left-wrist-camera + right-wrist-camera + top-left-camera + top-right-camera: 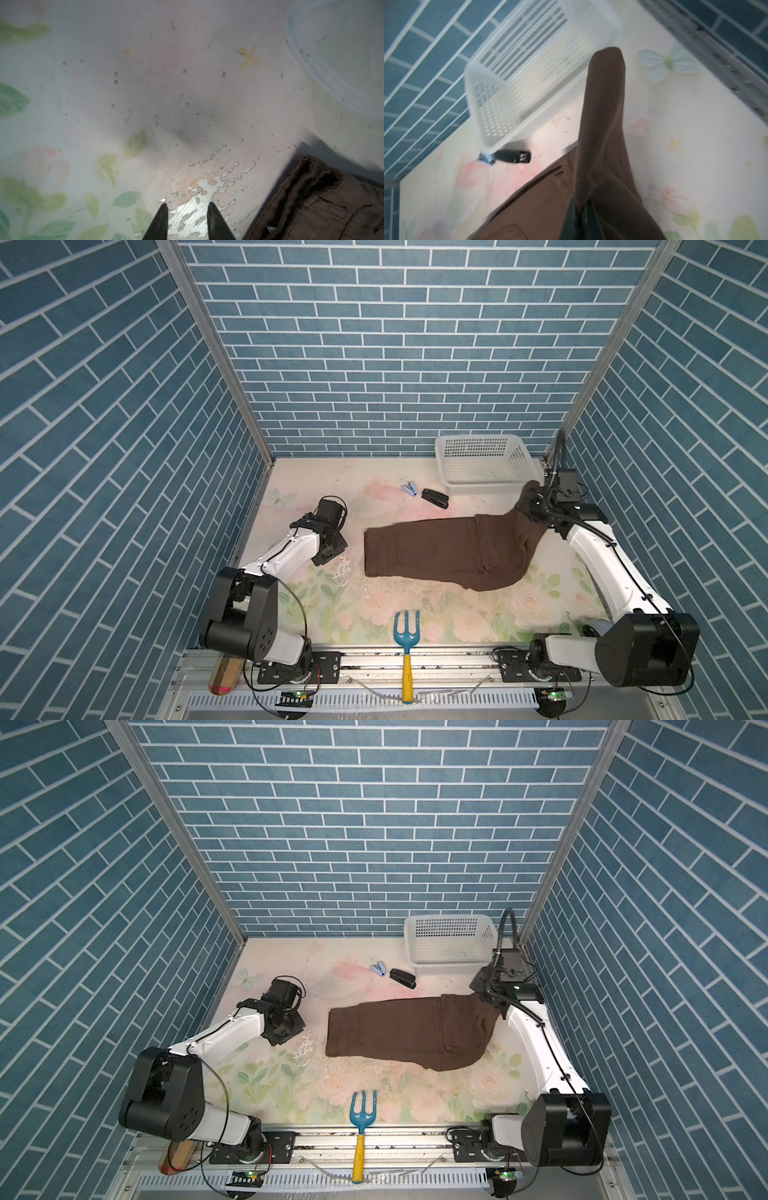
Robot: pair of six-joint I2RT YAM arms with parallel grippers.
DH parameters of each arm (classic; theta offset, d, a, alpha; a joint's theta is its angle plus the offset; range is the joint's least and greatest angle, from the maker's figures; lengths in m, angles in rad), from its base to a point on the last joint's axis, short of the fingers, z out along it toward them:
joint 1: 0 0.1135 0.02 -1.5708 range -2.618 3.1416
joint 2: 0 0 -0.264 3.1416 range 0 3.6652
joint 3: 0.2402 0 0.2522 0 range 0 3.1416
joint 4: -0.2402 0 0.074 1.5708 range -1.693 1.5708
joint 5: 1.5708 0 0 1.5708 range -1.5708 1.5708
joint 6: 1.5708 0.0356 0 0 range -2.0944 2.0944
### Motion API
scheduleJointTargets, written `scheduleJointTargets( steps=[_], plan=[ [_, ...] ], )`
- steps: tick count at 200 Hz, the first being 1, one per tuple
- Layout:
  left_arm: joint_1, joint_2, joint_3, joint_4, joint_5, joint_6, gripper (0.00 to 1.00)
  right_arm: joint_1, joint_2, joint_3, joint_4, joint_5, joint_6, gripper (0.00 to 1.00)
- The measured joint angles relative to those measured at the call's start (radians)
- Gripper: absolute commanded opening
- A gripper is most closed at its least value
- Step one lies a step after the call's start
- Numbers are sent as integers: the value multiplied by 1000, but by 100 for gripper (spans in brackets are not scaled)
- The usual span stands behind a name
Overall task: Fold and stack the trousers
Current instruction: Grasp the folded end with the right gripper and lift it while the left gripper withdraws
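Note:
My right gripper swings across toward that end's far corner (375,533) next and releases the raised part of the trousers there, since the trousers' other end lies flat on the table.
The dark brown trousers (440,551) (399,1031) lie folded across the middle of the table, their left end flat. The right end rises in a bunched strip to my right gripper (536,504) (486,982), which is held above the table beside the basket. In the right wrist view the right gripper (581,205) is shut on the trousers (604,124), with cloth standing up past its tips. My left gripper (328,545) (284,1029) hovers just left of the trousers' left edge. In the left wrist view this gripper (187,204) is open and empty, and a corner of the trousers (322,203) shows beside it.
A white basket (478,485) (449,968) (500,116) stands at the back right. A black stapler (435,498) and a small blue stapler (408,489) lie left of it. A blue garden fork (407,639) rests on the front edge. A tan plaid pouch (224,674) sits under the left arm's base.

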Motion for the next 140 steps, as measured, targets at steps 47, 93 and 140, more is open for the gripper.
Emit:
scheduleJointTargets(
  steps=[47,93,140],
  plan=[
    [-48,42,-2,81,51,-27,32,293,130,91,-28,45,-16,0],
    [-72,90,-12,133,76,-59,27,478,270,197,-25,23,-18,0],
    [-121,127,-24,177,93,-92,26,562,402,304,-3,-33,-18,0]
  ],
)
